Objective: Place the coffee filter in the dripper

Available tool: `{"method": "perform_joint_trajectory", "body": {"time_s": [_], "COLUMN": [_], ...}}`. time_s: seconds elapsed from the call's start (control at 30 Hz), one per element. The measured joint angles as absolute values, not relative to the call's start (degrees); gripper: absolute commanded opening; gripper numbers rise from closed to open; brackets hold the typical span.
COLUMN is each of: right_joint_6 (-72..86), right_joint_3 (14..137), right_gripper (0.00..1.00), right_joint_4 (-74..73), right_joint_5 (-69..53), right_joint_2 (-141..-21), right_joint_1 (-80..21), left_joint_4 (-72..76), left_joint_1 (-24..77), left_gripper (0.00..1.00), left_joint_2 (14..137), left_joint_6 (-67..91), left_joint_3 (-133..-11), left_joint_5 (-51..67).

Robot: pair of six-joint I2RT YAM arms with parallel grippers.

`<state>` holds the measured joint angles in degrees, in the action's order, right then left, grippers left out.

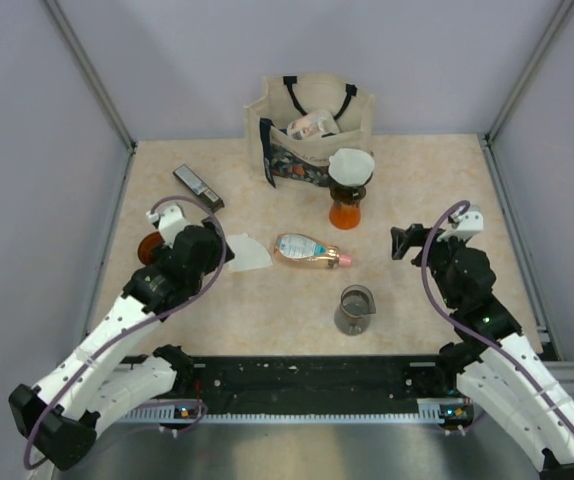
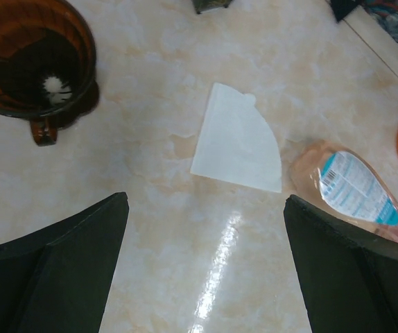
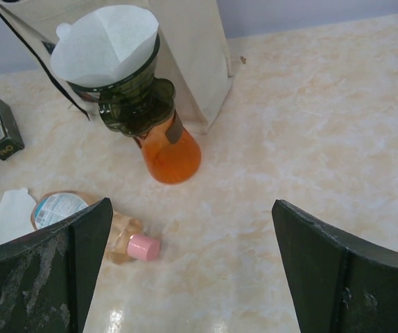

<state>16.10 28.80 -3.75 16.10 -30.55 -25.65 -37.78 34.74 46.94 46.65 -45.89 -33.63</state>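
The brown dripper stands outside my open fingers, so I will swing my left gripper away from the flat filter and down onto the brown dripper's rim (image 1: 140, 248) opposite the flat filter.
A white folded coffee filter (image 1: 249, 253) lies flat on the table; it also shows in the left wrist view (image 2: 239, 142) and at the left edge of the right wrist view (image 3: 5, 216). An empty brown dripper (image 1: 148, 247) stands left of it, seen from above in the left wrist view (image 2: 32, 59). A second dripper (image 3: 131, 97) with a white filter in it (image 1: 351, 163) sits on an orange carafe (image 3: 171, 154). My left gripper (image 2: 204, 208) is open and empty, just short of the flat filter. My right gripper (image 3: 191, 208) is open and empty at the right.
A lying bottle with a pink cap (image 1: 310, 250) is right of the flat filter. A glass measuring cup (image 1: 355, 308) stands at front centre. A tote bag (image 1: 312, 130) stands at the back. A black box (image 1: 197, 186) lies at the back left.
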Motion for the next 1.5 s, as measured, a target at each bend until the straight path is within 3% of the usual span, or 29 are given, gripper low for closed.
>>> {"method": "perform_joint_trajectory", "body": {"time_s": [0.2, 0.43, 0.57, 0.83, 1.43, 1.5], "right_joint_6": [16.12, 16.1, 16.1, 16.05, 15.4, 15.22], "right_joint_3": [28.1, 28.1, 28.1, 28.1, 28.1, 28.1], "right_gripper": [0.98, 0.98, 0.98, 0.97, 0.96, 0.96], "right_joint_4": [-3.86, -4.36, -4.36, -4.36, -5.34, -5.63], "right_joint_5": [15.53, 15.59, 15.62, 16.01, 16.23, 16.23], "right_joint_2": [-32.23, -33.56, -33.56, -35.05, -36.25, -36.27], "right_joint_1": [-25.65, -25.65, -25.65, -25.65, -25.65, -25.65], "left_joint_4": [-44.25, -44.14, -42.48, -34.79, -19.11, -19.0], "left_joint_1": [19.44, 0.05, -5.34, -17.65, -19.97, -19.99], "left_gripper": [0.99, 0.91, 0.91, 0.81, 0.52, 0.43], "left_joint_2": [50.39, 52.45, 54.92, 57.08, 69.12, 69.95], "left_joint_6": [49.39, 50.04, 49.39, 47.75, 44.64, 44.47], "left_joint_3": [-50.39, -50.52, -48.8, -41.78, -39.48, -39.48], "left_joint_5": [-32.45, -27.24, -25.04, -19.09, -12.47, -12.4]}}
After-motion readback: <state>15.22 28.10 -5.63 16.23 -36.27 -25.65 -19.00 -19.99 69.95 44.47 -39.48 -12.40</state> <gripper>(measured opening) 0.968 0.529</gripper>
